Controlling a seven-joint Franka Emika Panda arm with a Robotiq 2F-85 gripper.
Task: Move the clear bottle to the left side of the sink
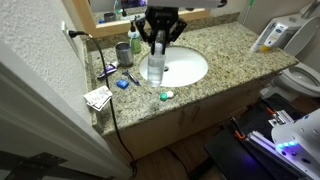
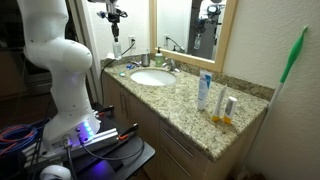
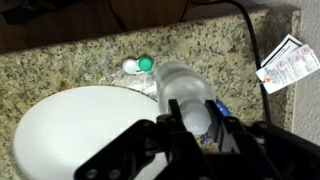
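Observation:
The bottle (image 1: 155, 66) is still hanging above the sink's rim, so my gripper should move toward the paper packet next, then down onto the open granite between packet and sink (image 1: 128, 98).
The clear bottle (image 1: 155, 66) hangs upright from my gripper (image 1: 157, 45), over the sink's left rim in an exterior view. In the wrist view the bottle (image 3: 186, 92) sits between my two black fingers (image 3: 193, 125), which press on its top from both sides. Its base points down at the granite strip between the white sink basin (image 3: 70, 130) and the counter's front. In an exterior view my gripper (image 2: 110, 14) is high above the counter; the bottle itself is hard to make out there.
Left of the sink (image 1: 180, 68) stand a grey cup (image 1: 122, 52) and a green dispenser (image 1: 135, 42), with small blue items (image 1: 125, 83) and a paper packet (image 1: 97, 97). A green-and-white object (image 3: 138, 65) lies at the front. Tubes (image 2: 204, 90) stand on the far side.

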